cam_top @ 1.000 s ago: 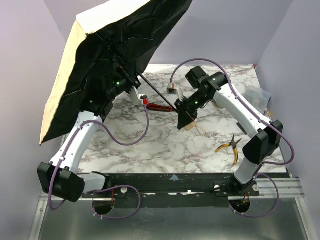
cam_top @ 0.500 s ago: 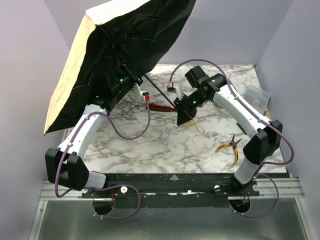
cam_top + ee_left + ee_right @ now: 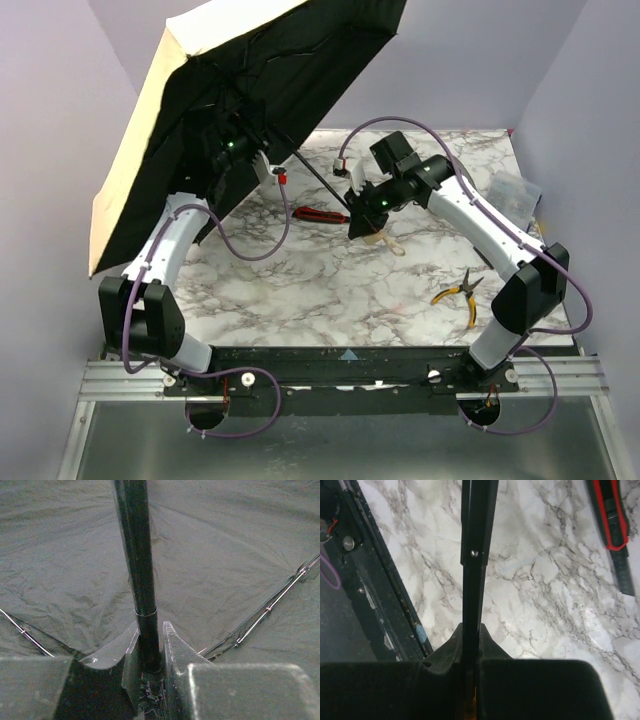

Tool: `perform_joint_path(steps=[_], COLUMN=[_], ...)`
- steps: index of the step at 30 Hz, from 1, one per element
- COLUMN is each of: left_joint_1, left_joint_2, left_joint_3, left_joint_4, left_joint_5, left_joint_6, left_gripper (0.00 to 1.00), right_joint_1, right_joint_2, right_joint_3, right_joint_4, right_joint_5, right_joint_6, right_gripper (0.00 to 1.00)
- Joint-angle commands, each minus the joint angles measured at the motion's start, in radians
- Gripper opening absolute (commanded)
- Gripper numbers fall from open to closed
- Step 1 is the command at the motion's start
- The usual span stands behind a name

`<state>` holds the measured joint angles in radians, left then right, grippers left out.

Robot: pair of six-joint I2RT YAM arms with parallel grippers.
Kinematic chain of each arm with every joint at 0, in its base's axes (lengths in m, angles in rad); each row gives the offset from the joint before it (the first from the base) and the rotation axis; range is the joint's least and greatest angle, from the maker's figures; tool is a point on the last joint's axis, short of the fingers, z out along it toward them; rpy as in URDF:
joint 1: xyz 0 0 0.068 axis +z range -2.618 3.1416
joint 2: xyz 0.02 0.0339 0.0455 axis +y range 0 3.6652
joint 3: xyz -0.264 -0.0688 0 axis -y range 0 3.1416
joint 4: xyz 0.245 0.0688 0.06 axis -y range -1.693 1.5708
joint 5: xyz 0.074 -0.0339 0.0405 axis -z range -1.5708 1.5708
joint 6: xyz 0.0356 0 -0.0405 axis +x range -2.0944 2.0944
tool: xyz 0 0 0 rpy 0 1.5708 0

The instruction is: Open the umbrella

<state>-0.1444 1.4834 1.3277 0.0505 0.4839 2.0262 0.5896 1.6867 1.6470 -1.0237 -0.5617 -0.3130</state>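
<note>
My right gripper needs to turn the umbrella's stem more upright and lower the beige handle (image 3: 378,238) for release onto the bare marble below the gripper.
The umbrella (image 3: 230,90) is spread open at the upper left, tan outside, black lining and ribs facing me. Its thin black shaft (image 3: 320,185) runs down right to the small beige handle (image 3: 378,238). My left gripper (image 3: 250,160) is shut on the shaft under the canopy; in the left wrist view both fingers (image 3: 172,645) press the shaft (image 3: 142,580) before the black lining (image 3: 225,555). My right gripper (image 3: 362,222) is shut on the shaft's lower end; the right wrist view shows the shaft (image 3: 476,555) between its fingers (image 3: 487,640).
A red-handled cutter (image 3: 318,214) lies on the marble table (image 3: 330,290) under the shaft, also in the right wrist view (image 3: 615,530). Yellow-handled pliers (image 3: 458,292) lie at the right. A clear bag (image 3: 512,190) sits at the far right edge.
The left arm has risen and swung the canopy up and rightwards, so it stands more spread. The right gripper with the handle end has shifted slightly left.
</note>
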Motion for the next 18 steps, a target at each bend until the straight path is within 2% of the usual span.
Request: perform_joint_path(steps=[1,18], left_joint_1=[0.267,0.392], left_joint_2=[0.064,0.188], left_joint_3=[0.119,0.268], left_joint_4=[0.215,0.223], left_joint_5=[-0.524,-0.622], left_joint_6=[0.014,0.019], left_gripper=[0.17,0.16], right_joint_1=[0.007,0.007], right_joint_2=[-0.108,-0.132], right_joint_3=[-0.095,-0.174], right_joint_4=[-0.397,-0.397], right_joint_5=[0.026,0.075], right_joint_6=[-0.144,-0.161], right_gripper=[0.0,0.0])
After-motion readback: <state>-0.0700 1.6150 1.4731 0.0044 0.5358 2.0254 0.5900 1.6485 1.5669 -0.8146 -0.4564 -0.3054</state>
